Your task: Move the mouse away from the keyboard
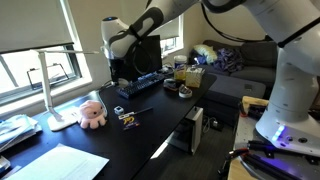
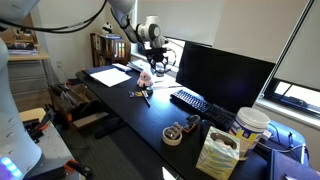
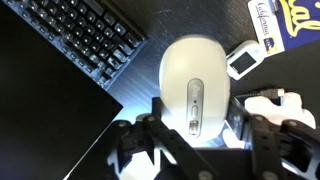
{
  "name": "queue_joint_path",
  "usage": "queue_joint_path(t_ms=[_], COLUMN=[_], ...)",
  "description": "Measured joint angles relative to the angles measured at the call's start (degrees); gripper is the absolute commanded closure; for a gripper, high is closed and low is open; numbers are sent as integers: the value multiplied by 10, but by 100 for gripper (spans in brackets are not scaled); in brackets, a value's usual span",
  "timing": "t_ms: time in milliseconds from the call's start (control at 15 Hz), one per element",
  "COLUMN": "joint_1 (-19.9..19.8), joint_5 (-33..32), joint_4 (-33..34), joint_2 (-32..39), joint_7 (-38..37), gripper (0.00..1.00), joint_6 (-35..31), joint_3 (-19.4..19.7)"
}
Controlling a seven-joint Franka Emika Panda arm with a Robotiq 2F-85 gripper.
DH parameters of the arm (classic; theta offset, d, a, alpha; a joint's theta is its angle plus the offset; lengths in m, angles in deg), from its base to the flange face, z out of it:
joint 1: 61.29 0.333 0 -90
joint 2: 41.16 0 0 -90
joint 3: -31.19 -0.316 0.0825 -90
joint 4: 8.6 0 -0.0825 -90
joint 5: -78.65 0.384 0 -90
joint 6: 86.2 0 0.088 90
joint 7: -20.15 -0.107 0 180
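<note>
The mouse [image 3: 195, 80] will next go past the pink toy in my gripper, then down to be released on bare desk by the papers, since that spot is far from the keyboard.
The white oval mouse [image 3: 195, 80] fills the middle of the wrist view, its scroll wheel pointing toward the camera. My gripper [image 3: 197, 112] has a finger on each side of the mouse and is shut on it. The black keyboard [image 3: 85, 35] lies at the upper left of that view, lower than the mouse. In both exterior views the gripper [image 1: 122, 52] [image 2: 152, 40] hangs above the desk near the end of the keyboard [image 1: 143, 84] [image 2: 190, 101]. I cannot make out the mouse in those views.
A black monitor [image 1: 140, 55] [image 2: 220, 70] stands behind the keyboard. A pink plush toy [image 1: 91, 113] [image 2: 145, 76], a white lamp [image 1: 57, 121], papers [image 2: 108, 75], a tape roll [image 2: 173, 135] and a tissue box [image 2: 217, 155] sit on the desk. A small white tag [image 3: 243, 60] lies beside the mouse.
</note>
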Motion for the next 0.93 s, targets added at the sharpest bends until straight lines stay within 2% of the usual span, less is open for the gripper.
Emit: queue_joint_path(t_ms=[200, 400, 667, 933], joint_1=[-4, 0, 36, 77], joint_5=[0, -14, -50, -72], joint_4=[-5, 6, 13, 8], joint_2=[-4, -1, -5, -5], joint_7=[0, 5, 28, 63], gripper=[61, 61, 61, 61], joint_6=[3, 54, 106, 117], joint_3=[-9, -34, -80, -120])
